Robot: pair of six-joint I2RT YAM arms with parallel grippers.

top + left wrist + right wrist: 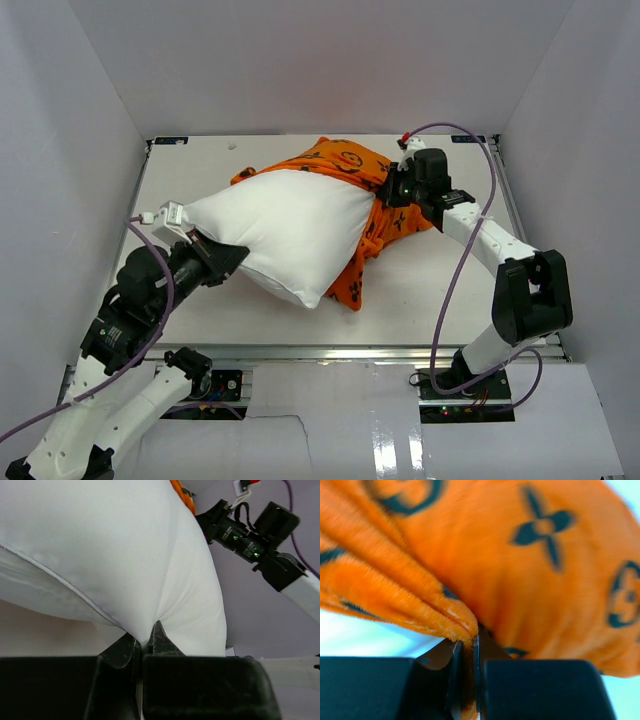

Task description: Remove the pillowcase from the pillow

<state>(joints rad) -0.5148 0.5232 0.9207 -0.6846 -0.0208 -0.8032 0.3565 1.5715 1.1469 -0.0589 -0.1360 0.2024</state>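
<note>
My right gripper pulls toward the pillowcase's loose flap [413, 221] to its right in the top view next and releases, since the pillowcase still covers the pillow's end.
The white pillow [285, 230] lies across the middle of the table, mostly bare. The orange pillowcase [375, 235] with black motifs is bunched over its far right end and hangs down to the table. My left gripper [222, 258] is shut on the middle of the pillow's left edge; in the left wrist view [142, 642] white fabric is pinched between the black fingers. My right gripper [398, 192] is shut on a fold of the pillowcase [520, 555] at the cloth's right edge; the orange plush is squeezed between the fingers [468, 642].
White walls enclose the table [440, 290] on three sides. The right arm [490, 245] reaches in from the near right, with a purple cable looping over it. The left arm [140, 300] comes in from the near left.
</note>
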